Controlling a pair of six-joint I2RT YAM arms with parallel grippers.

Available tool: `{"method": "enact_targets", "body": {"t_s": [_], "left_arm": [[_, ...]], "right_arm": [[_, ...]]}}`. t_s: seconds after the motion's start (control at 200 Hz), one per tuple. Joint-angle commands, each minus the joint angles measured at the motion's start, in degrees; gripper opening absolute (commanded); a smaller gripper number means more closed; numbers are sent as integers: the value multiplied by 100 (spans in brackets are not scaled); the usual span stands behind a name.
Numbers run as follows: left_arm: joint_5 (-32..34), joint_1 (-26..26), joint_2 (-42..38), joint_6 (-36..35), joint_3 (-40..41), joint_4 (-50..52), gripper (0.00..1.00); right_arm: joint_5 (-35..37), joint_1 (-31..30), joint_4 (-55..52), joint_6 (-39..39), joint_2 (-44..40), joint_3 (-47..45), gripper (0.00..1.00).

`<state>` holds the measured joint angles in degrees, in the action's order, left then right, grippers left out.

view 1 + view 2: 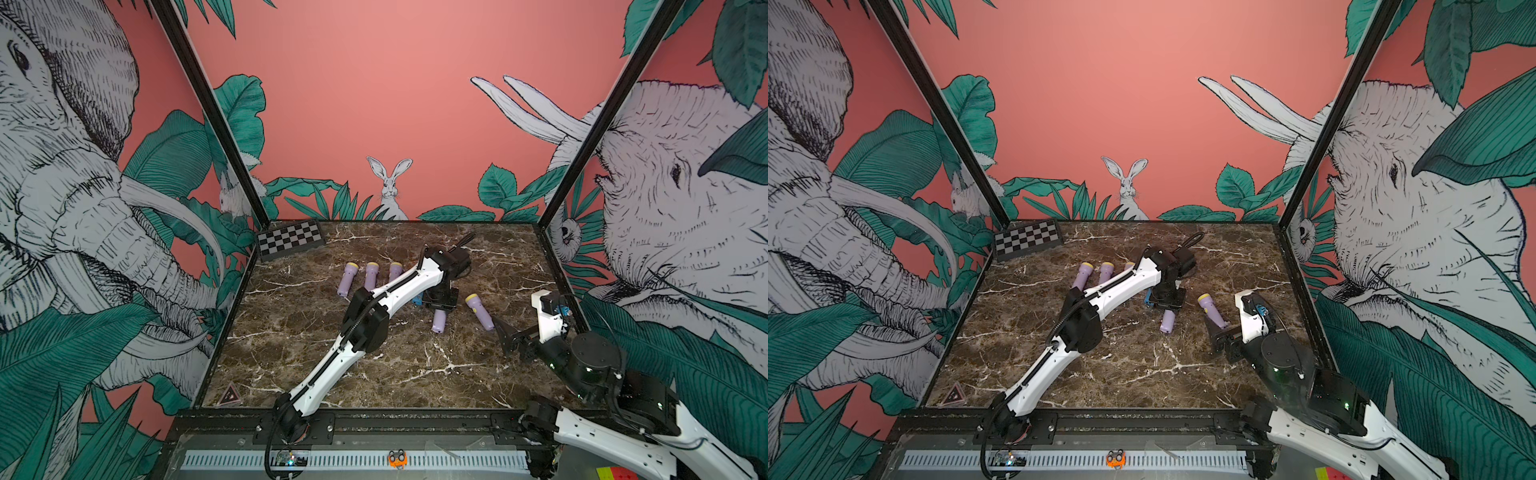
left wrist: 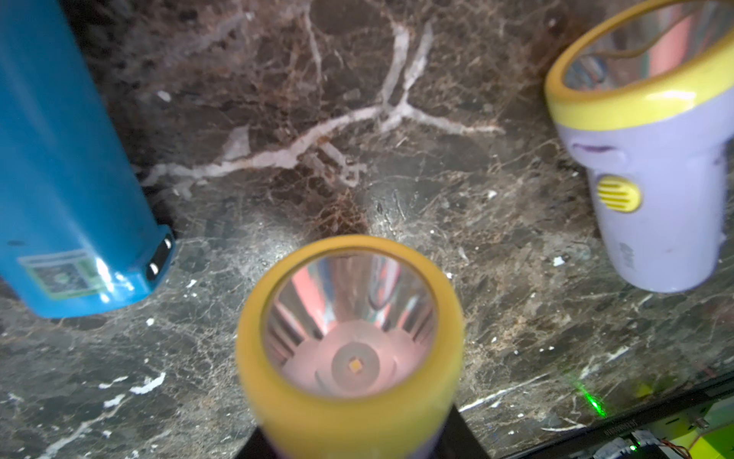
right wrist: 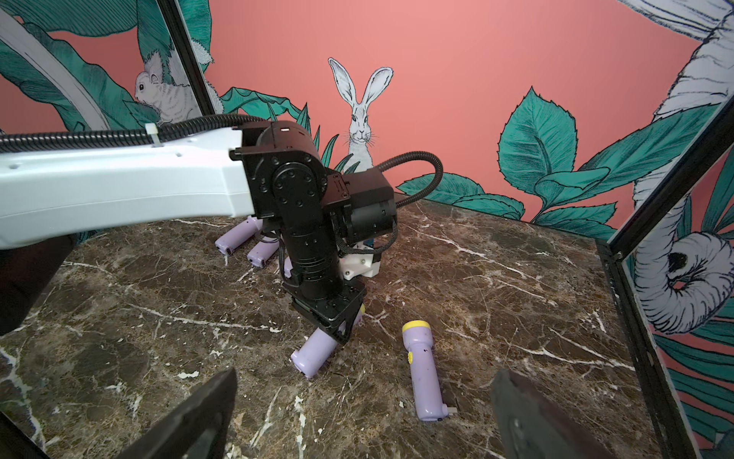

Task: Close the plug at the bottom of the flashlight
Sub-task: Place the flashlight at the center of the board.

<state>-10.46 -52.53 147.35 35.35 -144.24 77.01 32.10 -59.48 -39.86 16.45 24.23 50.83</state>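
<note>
My left gripper is holding the flashlight just above clear marble between the blue flashlight and the purple one on the right. It should lower the flashlight there next and let it go.
My left gripper point(image 1: 441, 300) point(image 1: 1168, 297) is shut on a lilac flashlight point(image 1: 439, 322) point(image 3: 314, 353) with a yellow head, held low over the marble table. In the left wrist view its reflector point(image 2: 349, 337) fills the frame in front of the left gripper point(image 2: 357, 445). Its bottom end faces my right gripper; whether its plug is shut I cannot tell. A second lilac flashlight point(image 1: 480, 311) point(image 1: 1212, 312) point(image 3: 425, 369) lies to the right, a small plug tab point(image 3: 449, 411) sticking out of its bottom. My right gripper point(image 3: 363, 417) point(image 1: 505, 332) stands open and empty just in front of it.
Three more lilac flashlights point(image 1: 347, 279) point(image 1: 371, 276) point(image 1: 395, 270) lie in a row at the back left, partly behind the left arm. A blue flashlight point(image 2: 67, 159) point(image 1: 417, 299) lies beside the left gripper. A checkerboard point(image 1: 291, 239) sits in the far left corner.
</note>
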Motion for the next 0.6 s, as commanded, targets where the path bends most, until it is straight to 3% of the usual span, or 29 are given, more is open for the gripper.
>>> {"method": "enact_targets", "body": {"t_s": [0.0, 0.175, 0.375, 0.455, 0.595], "left_arm": [[-237, 41, 89, -11, 176, 77, 0], [-246, 41, 101, -37, 192, 103, 0], [-375, 41, 167, -46, 254, 112, 9], [-366, 41, 123, -35, 331, 103, 18], [-274, 41, -38, -45, 329, 182, 49]], "right_arm": [[66, 12, 103, 217, 109, -6, 99], [108, 16, -162, 609, 371, 43, 99], [106, 14, -201, 715, 398, 72, 99], [165, 16, -309, 809, 445, 107, 99], [250, 10, -503, 1032, 542, 112, 99]]}}
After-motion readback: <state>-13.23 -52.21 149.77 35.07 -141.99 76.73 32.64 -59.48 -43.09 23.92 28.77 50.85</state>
